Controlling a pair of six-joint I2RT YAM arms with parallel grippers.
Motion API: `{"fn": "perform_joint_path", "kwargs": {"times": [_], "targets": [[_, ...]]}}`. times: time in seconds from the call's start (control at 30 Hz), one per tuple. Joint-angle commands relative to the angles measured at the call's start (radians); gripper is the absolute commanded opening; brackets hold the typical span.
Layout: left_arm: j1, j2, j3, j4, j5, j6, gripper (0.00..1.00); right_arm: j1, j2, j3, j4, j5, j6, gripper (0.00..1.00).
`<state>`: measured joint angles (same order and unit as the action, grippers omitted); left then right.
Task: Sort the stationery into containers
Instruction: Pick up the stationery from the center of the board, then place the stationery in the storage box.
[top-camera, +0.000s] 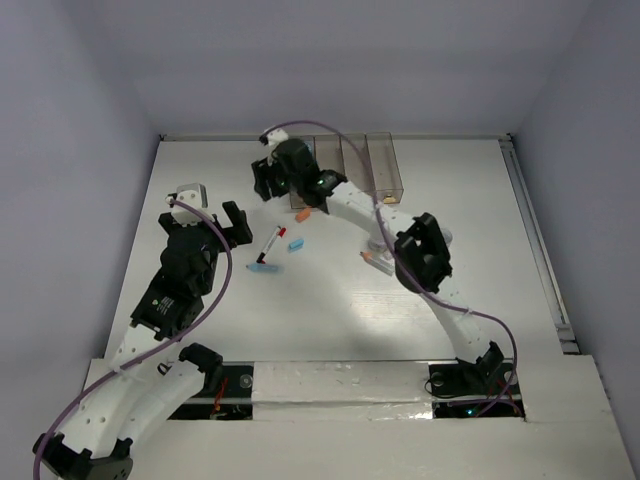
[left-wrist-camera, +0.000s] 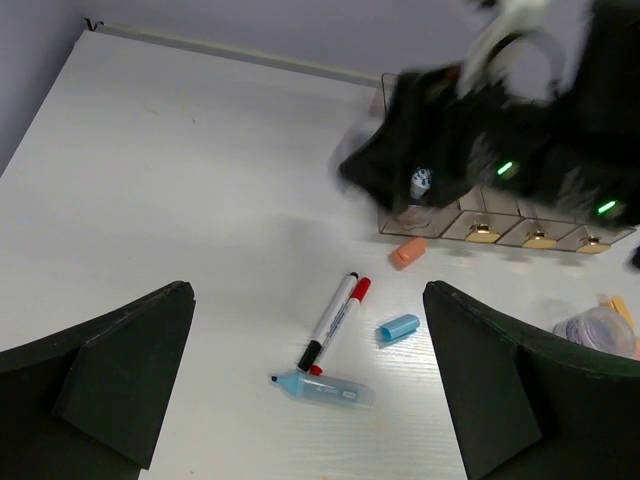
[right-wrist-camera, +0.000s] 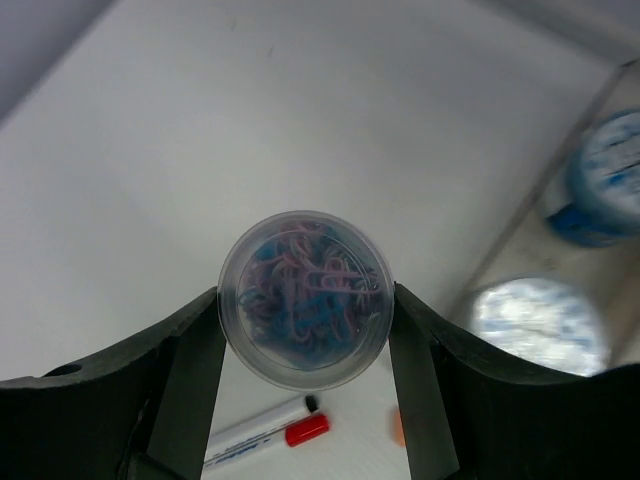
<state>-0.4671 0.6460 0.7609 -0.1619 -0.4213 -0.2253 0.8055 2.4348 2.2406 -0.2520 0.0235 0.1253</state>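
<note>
My right gripper swings the tub outward and along the bins to the right in the top view next, over the end bin, because that bin stands empty.
My right gripper (right-wrist-camera: 306, 335) is shut on a round clear tub (right-wrist-camera: 306, 298) full of pink and blue paper clips, one finger pressed to each side, held above the table beside the containers (right-wrist-camera: 520, 240). Two blue-topped round tubs stand inside a bin. From above, that gripper (top-camera: 280, 176) hangs at the left end of the row of bins (top-camera: 380, 160). My left gripper (left-wrist-camera: 308, 330) is open and empty over a red-capped marker and a black-capped marker (left-wrist-camera: 335, 318), a light-blue highlighter (left-wrist-camera: 325, 389), its blue cap (left-wrist-camera: 398, 327) and an orange cap (left-wrist-camera: 408, 252).
Another translucent round tub (left-wrist-camera: 597, 328) with an orange stick beside it lies near the right arm's elbow (top-camera: 425, 250). The bins' tan knobs (left-wrist-camera: 540, 240) face the pens. The table's back edge and wall run just behind the bins.
</note>
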Motion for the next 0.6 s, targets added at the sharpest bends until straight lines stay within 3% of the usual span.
{"fn": "perform_joint_path", "kwargs": {"times": [0.0,0.27,0.57], "targets": [[0.004,-0.011,0.006,0.041,0.009,0.009,0.99,-0.17,-0.19,-0.024,0.152,0.061,0.051,0.41],[0.004,-0.014,0.003,0.048,0.032,0.011,0.99,-0.4,-0.281,-0.157,0.132,0.104,0.022,0.41],[0.004,-0.003,0.003,0.055,0.047,0.014,0.99,-0.485,-0.188,-0.015,-0.036,0.161,-0.09,0.42]]}}
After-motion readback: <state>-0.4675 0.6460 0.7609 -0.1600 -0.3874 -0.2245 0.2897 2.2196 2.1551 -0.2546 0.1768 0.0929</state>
